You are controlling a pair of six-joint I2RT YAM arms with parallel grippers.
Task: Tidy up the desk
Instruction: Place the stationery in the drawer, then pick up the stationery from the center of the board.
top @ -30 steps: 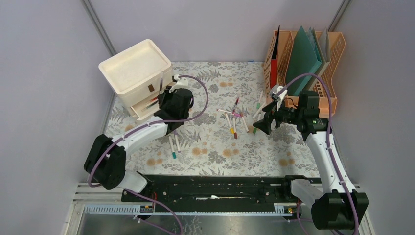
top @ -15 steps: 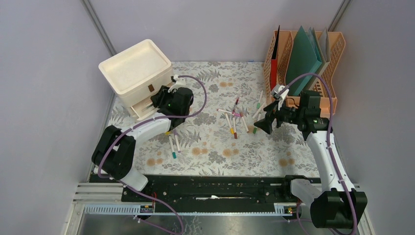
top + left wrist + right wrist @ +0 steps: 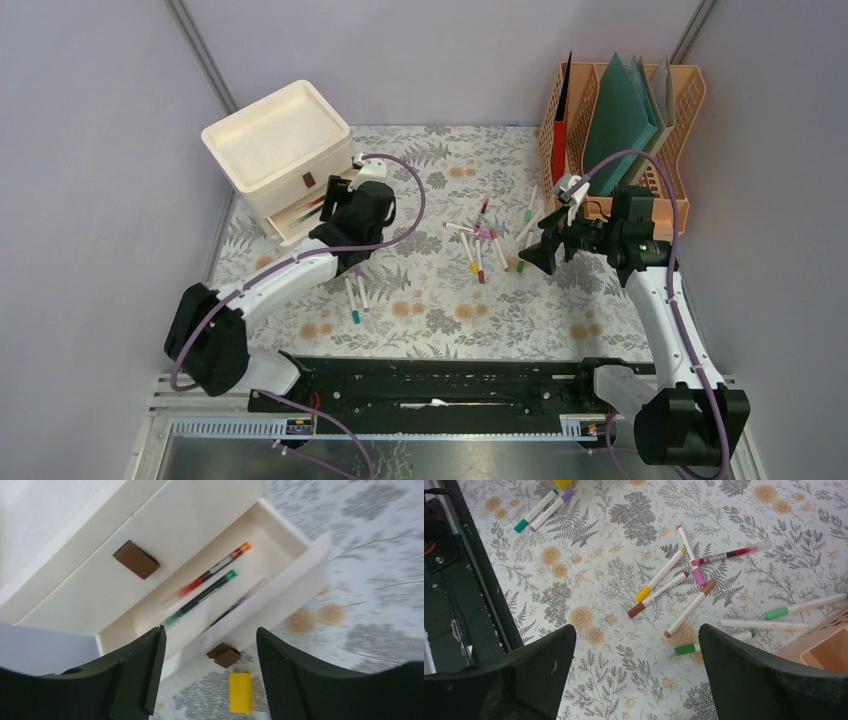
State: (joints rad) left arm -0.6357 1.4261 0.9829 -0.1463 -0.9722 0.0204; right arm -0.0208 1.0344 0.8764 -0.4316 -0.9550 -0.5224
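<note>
I should move my right gripper outward, to the left in the top view, and down onto the red pen's middle, because the red pen's near end touches a purple-capped marker.
The desk has a leaf-and-flower cloth. At its back left stands a cream drawer unit with its lower drawer pulled out. An orange-red pen, a green pen and a blurred dark one lie inside. My left gripper hangs open over the drawer's front, with nothing between its fingers. A yellow cap lies on the cloth below it. Several markers are scattered mid-desk. My right gripper hovers wide open beside them, empty.
Two markers lie side by side near the left arm. An orange file rack with green, red and grey folders stands at the back right. The black rail runs along the front edge.
My left gripper has opened; the dark pen it held upright above the drawer is no longer in it. The left arm shifted slightly. The right arm has not moved.
</note>
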